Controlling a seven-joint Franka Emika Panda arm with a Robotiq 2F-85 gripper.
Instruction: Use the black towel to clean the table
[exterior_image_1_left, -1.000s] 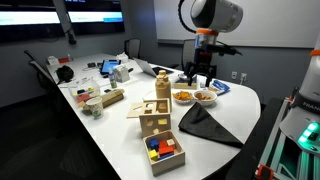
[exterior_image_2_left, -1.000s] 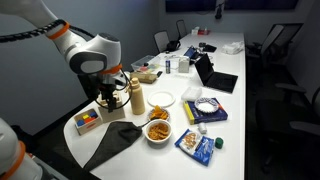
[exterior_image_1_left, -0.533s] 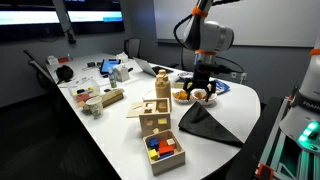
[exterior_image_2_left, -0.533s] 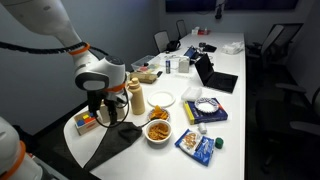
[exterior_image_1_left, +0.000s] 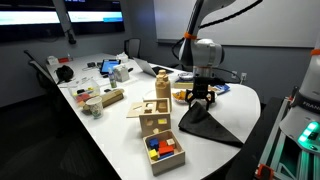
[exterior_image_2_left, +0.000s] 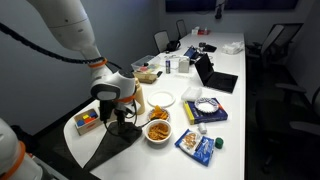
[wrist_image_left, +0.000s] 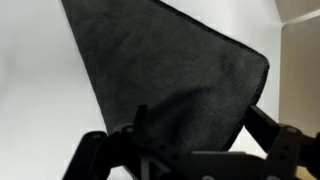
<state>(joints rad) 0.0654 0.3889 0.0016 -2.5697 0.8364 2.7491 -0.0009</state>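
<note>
The towel's far corner (exterior_image_1_left: 197, 108) (wrist_image_left: 192, 118) is just below my gripper's open, spread fingers, so I need to move my gripper down onto it and close the fingers on the towel.
The black towel (exterior_image_1_left: 212, 125) lies flat on the near rounded end of the white table (exterior_image_1_left: 115, 135), also seen in an exterior view (exterior_image_2_left: 108, 148). My gripper (exterior_image_1_left: 200, 101) hangs just above the towel's far corner, seen too in an exterior view (exterior_image_2_left: 122, 118). In the wrist view the towel (wrist_image_left: 170, 70) fills the middle, with white table (wrist_image_left: 35, 90) around it. The gripper (wrist_image_left: 200, 125) is open, its two fingers spread over the towel's near part, holding nothing. Whether the fingertips touch the cloth cannot be told.
Wooden boxes (exterior_image_1_left: 163, 152) with coloured blocks stand beside the towel. A bowl of snacks (exterior_image_2_left: 158, 130), a brown bottle (exterior_image_2_left: 136, 98), a plate (exterior_image_2_left: 163, 99), snack packets (exterior_image_2_left: 198, 143) and a laptop (exterior_image_2_left: 218, 80) lie close by. Office chairs (exterior_image_2_left: 280, 45) surround the table.
The arm has lowered over the last second, bringing the gripper from well above the snack bowls down to just over the towel's corner. The towel has not moved.
</note>
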